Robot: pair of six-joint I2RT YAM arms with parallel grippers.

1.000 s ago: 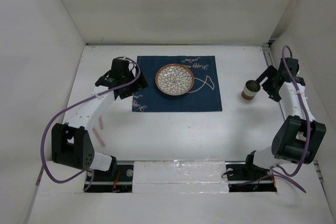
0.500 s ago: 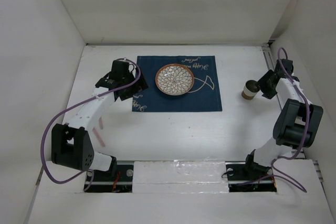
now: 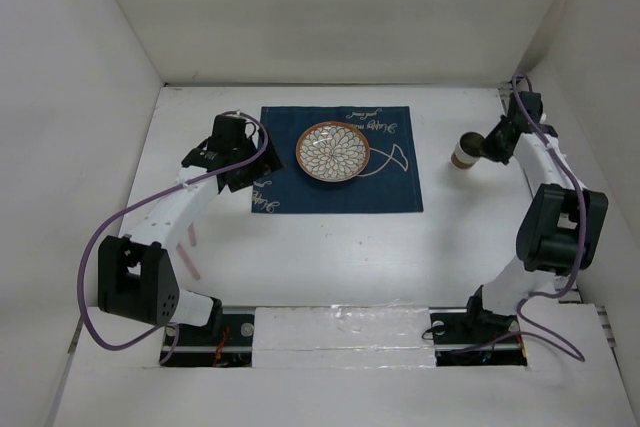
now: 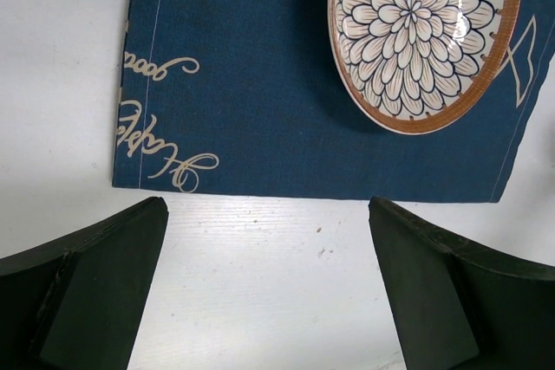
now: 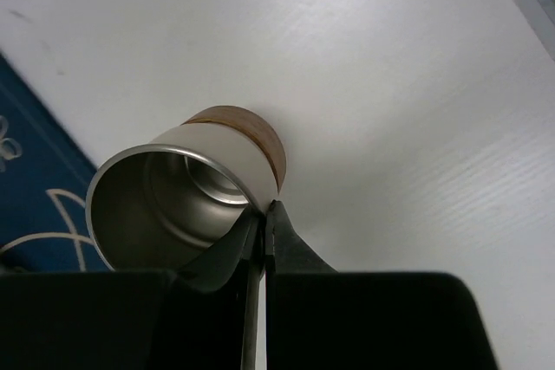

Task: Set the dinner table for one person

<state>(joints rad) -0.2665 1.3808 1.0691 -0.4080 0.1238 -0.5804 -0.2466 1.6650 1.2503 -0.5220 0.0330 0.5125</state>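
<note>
I will next swing my right gripper outward and to the left in the top view and let go of the cup (image 3: 465, 151) at the placemat's far lettered corner (image 3: 390, 123), because that corner is empty.
A steel cup (image 3: 465, 151) with a white wall and a brown base band hangs tilted just right of the navy placemat (image 3: 290, 182). My right gripper (image 3: 487, 147) is shut on the cup's wall (image 5: 186, 192), one finger inside the rim and one outside, meeting at the pinch (image 5: 264, 214). A flower-patterned plate (image 3: 333, 152) rests on the placemat on the white dinner table (image 3: 330, 247). My left gripper (image 3: 235, 169) stands open over bare table (image 4: 269, 275) just off the placemat's front edge, with the plate (image 4: 425, 36) beyond it and nothing between its fingers.
Two thin pink sticks (image 3: 189, 250) lie on the table near the left arm's lower link. White walls enclose the table at the back and on both sides; the right wall is close behind my right arm.
My right gripper has shut on the cup's wall and carried the cup back and a little left toward the placemat. The left arm has not moved.
</note>
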